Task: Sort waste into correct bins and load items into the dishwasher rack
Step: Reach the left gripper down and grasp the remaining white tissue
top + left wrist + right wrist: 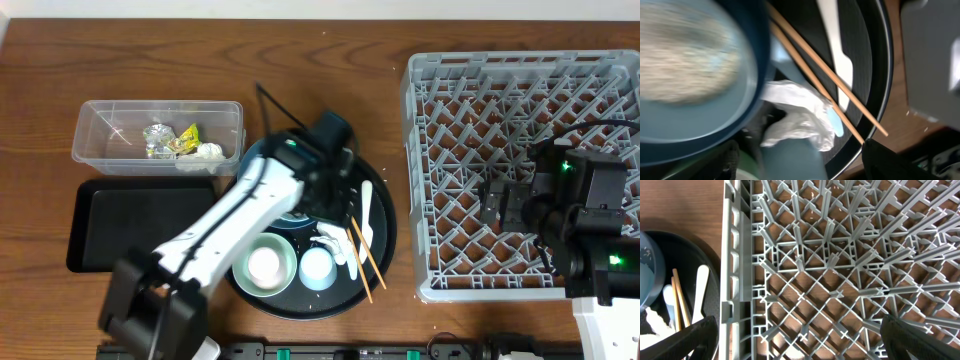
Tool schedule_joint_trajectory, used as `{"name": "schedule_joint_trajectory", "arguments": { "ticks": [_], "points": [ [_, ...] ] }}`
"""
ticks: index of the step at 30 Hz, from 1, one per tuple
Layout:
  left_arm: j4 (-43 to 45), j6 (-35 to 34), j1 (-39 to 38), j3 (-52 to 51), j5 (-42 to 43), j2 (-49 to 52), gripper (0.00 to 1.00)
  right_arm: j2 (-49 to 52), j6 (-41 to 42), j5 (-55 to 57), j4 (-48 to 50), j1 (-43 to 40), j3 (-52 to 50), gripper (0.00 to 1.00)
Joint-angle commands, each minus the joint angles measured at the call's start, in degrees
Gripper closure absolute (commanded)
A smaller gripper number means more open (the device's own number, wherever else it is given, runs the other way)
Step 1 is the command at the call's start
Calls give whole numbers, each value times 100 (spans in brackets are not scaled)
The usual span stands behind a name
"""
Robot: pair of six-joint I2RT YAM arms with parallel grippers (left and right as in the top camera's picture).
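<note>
My left gripper moves down and back onto the crumpled white tissue's end (325,241) (796,132) by the pale cup next, because that end lies clear of the wooden chopsticks.
My left gripper (322,195) is open over the round black tray (385,240); in the left wrist view (807,162) its fingers straddle a pale cup (790,162). The dark-blue bowl (700,65), with rice in it, is blurred at upper left. A crumpled white tissue (797,112), wooden chopsticks (825,80) and a white spoon (837,50) lie beside it. A pale-green bowl (265,265) and a pale cup (317,268) sit at the tray's front. My right gripper (495,203) is open and empty above the grey rack (430,100), as the right wrist view (800,340) shows.
A clear tub (95,150) at the back left holds a yellow-green packet (187,135) and white tissue (208,152). A shallow black rectangular tray (130,225) lies in front of it. The rack's left wall (735,280) stands close to the round tray.
</note>
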Motion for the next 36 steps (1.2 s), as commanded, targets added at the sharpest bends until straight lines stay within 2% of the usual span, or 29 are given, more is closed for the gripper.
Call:
{"name": "schedule_joint_trajectory", "arguments": {
  "ticks": [1, 4, 9, 36],
  "points": [
    [0, 120, -389, -46, -11, 201, 21, 2, -72, 31, -20, 57, 103, 1],
    [0, 120, -673, -46, -35, 321, 21, 2, -72, 31, -22, 57, 103, 1],
    [-22, 118, -887, -46, -662, 470, 22, 2, -74, 33, -22, 57, 103, 1],
    [422, 118, -892, -767, -704, 560, 22, 2, -72, 31, -48, 57, 103, 1]
  ]
}}
